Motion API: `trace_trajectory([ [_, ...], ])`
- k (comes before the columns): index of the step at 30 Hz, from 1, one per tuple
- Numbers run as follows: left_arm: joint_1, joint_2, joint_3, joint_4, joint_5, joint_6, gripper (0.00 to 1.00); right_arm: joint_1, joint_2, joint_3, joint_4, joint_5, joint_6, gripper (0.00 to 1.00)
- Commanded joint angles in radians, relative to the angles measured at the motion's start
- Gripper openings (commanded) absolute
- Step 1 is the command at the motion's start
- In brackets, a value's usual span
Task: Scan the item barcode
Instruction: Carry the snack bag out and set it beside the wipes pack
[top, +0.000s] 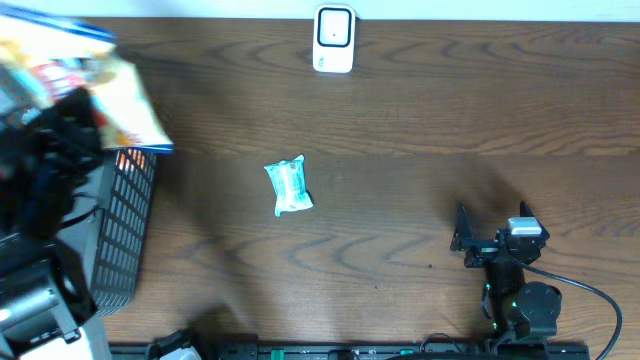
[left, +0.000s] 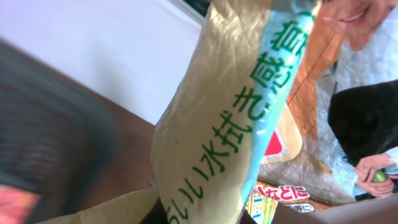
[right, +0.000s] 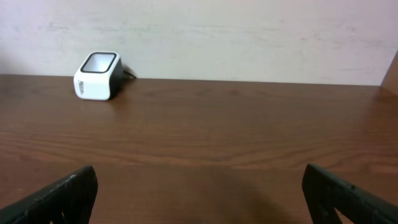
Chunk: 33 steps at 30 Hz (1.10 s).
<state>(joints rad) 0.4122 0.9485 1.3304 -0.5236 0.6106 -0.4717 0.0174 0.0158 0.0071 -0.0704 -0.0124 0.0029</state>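
Observation:
My left gripper will swing to the right in the overhead view and down to release the cleaning-product bag (top: 120, 95) beside the teal packet, where the tabletop is clear.
My left gripper (top: 80, 115) is at the far left, shut on a beige and yellow cleaning-product bag (top: 120, 95) held up above the basket. In the left wrist view the cleaning-product bag (left: 236, 118) fills the right half and part of the bottom, showing green Japanese print and a blue edge; my fingers are mostly hidden behind it. No barcode shows. The white scanner (top: 333, 40) stands at the table's far edge, and it appears far left in the right wrist view as the scanner (right: 96, 76). My right gripper (top: 492, 225) rests low at the front right, open, with nothing between its fingers (right: 68, 193).
A grey plastic basket (top: 125, 230) stands at the left under the held bag. A small teal packet (top: 289, 186) lies on the wooden table (top: 400, 130) near the middle. A cable runs from the right arm's base toward the right edge.

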Motion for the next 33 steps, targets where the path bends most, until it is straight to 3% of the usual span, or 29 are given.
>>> trace_trajectory([
  [1, -0.164, 0.013, 0.017, 0.005, 0.036, 0.063, 0.07, 0.009, -0.003, -0.002, -0.004, -0.008, -0.011, 0.99],
  [9, -0.536, 0.14, 0.017, -0.127, -0.294, 0.07, 0.07, 0.009, -0.002, -0.002, -0.004, -0.008, -0.011, 0.99],
  [15, -0.758, 0.325, 0.017, -0.146, -0.447, 0.047, 0.07, 0.009, -0.003, -0.002, -0.004, -0.008, -0.011, 0.99],
  [24, -0.949, 0.651, 0.017, -0.144, -0.605, -0.138, 0.07, 0.009, -0.003, -0.002, -0.004, -0.008, -0.011, 0.99],
  [33, -1.021, 0.873, 0.017, -0.064, -0.634, -0.143, 0.08, 0.009, -0.003, -0.002, -0.004, -0.008, -0.011, 0.99],
])
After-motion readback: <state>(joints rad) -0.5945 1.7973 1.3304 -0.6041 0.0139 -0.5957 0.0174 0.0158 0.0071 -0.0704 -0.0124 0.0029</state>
